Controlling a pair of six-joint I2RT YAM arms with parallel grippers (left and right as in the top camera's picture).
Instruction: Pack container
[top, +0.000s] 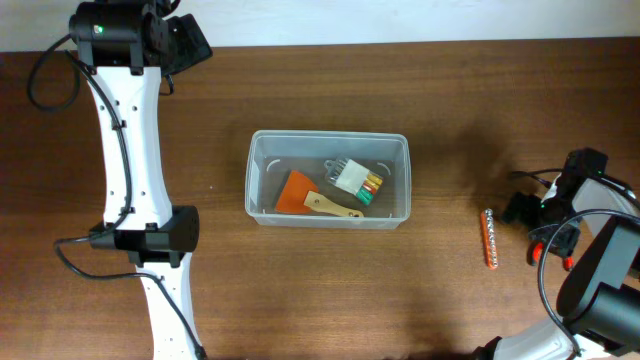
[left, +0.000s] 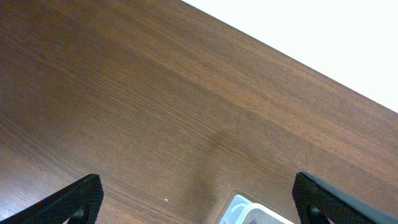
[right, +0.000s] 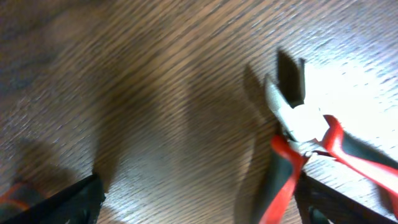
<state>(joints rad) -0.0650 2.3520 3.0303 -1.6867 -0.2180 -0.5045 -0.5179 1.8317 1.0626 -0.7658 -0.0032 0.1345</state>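
My right gripper shifts toward the right in the wrist view next and closes on one pliers handle (top: 537, 252) (right: 279, 188), since that handle lies off-centre between the open fingers.
The container (top: 258, 180), a clear plastic tub, stands mid-table and holds an orange scraper (top: 297, 192) with a wooden handle and a white pack of coloured pieces (top: 356, 180). My left gripper (top: 185, 42) is at the far left, well away from the tub. In the left wrist view this gripper (left: 196, 205) is open over bare wood, and a corner of the container (left: 245, 213) shows at the bottom edge. My right gripper (right: 199, 205) is open low over red-and-black pliers (right: 298, 124). One pliers handle lies between its fingers, close to the right fingertip (right: 336, 205).
An orange strip of bits (top: 490, 238) lies on the wood between the container and my right gripper (top: 535, 225). The pliers (top: 548, 247) lie just beside it. The table's far edge runs behind the left arm.
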